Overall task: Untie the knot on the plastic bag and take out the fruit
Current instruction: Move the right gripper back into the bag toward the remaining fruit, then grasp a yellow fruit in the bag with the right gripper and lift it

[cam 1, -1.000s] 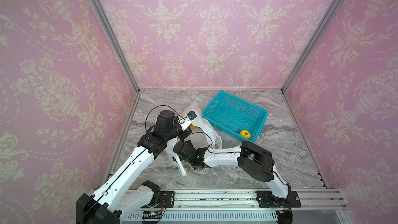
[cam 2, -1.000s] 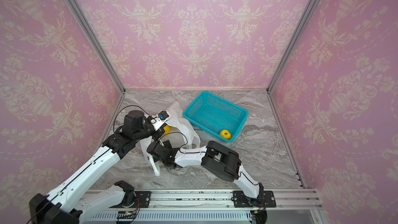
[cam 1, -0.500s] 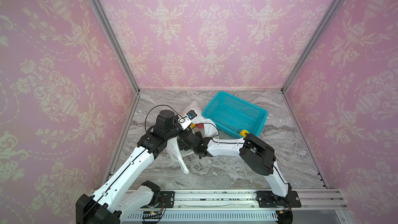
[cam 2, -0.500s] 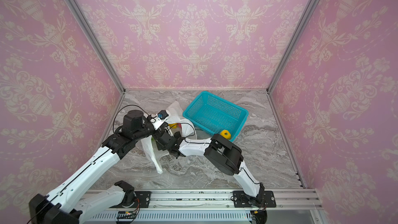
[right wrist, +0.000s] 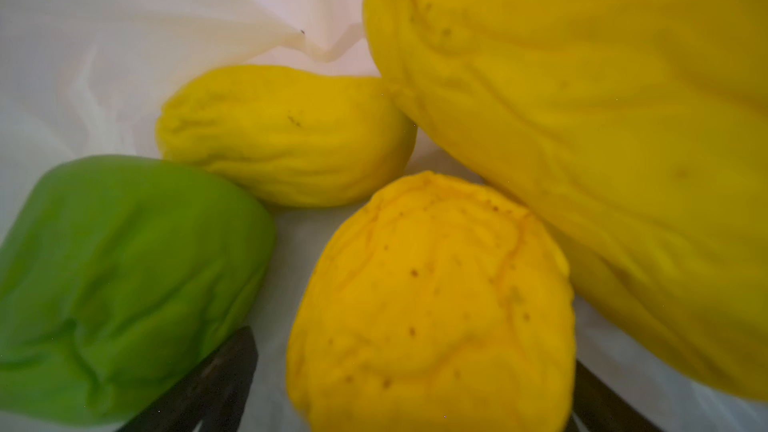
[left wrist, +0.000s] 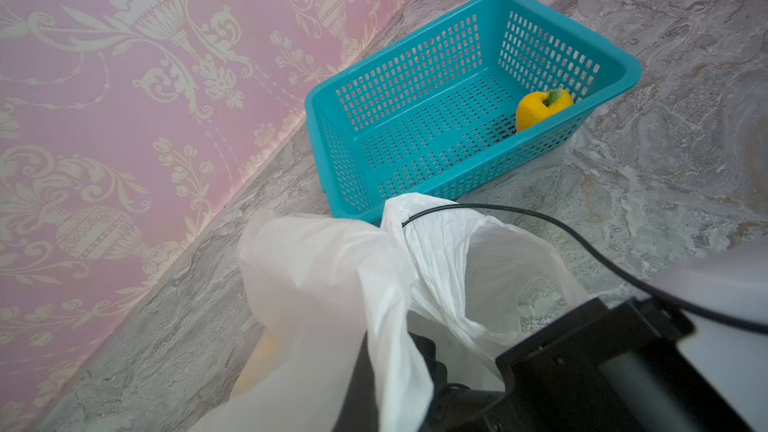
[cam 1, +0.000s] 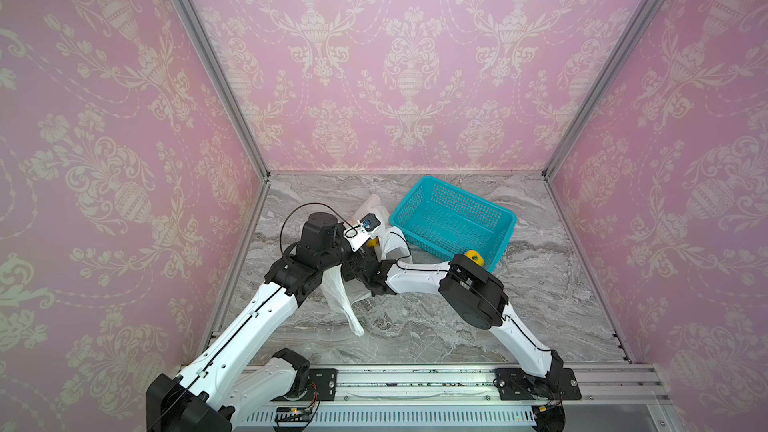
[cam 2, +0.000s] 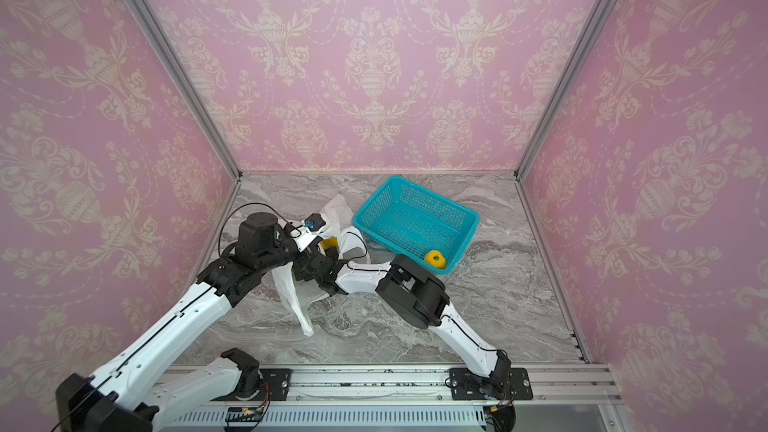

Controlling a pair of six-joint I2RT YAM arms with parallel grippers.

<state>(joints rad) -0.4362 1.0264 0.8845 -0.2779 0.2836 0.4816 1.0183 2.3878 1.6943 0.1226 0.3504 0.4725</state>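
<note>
The right gripper draws its open fingers together onto the round yellow-orange fruit's sides next, since that fruit already lies between them, apart from the green fruit (right wrist: 124, 276).
My left gripper (left wrist: 386, 388) is shut on the rim of the plastic bag (cam 1: 338, 288) and holds its mouth open and raised, left of the basket. The knot is out of view. My right gripper (right wrist: 409, 388) is inside the bag, open, with its dark fingers (right wrist: 216, 380) on either side of a round yellow-orange fruit (right wrist: 432, 292). Beside it lie a green fruit (right wrist: 124, 276), a small long yellow one (right wrist: 286, 135) and a big long yellow one (right wrist: 582, 118). A bit of yellow fruit (cam 1: 372, 243) shows at the bag's mouth in both top views.
A teal mesh basket (cam 1: 469, 195) stands at the back right of the bag, touching it, with one yellow-orange fruit (cam 1: 473, 257) in its near corner. The right arm's black elbow (cam 1: 473, 297) sits just in front of the basket. The left wall is close to the bag.
The right gripper has come down from in front of the bag and reached back-left into the bag's mouth. The left gripper has kept its hold and hardly moved.
</note>
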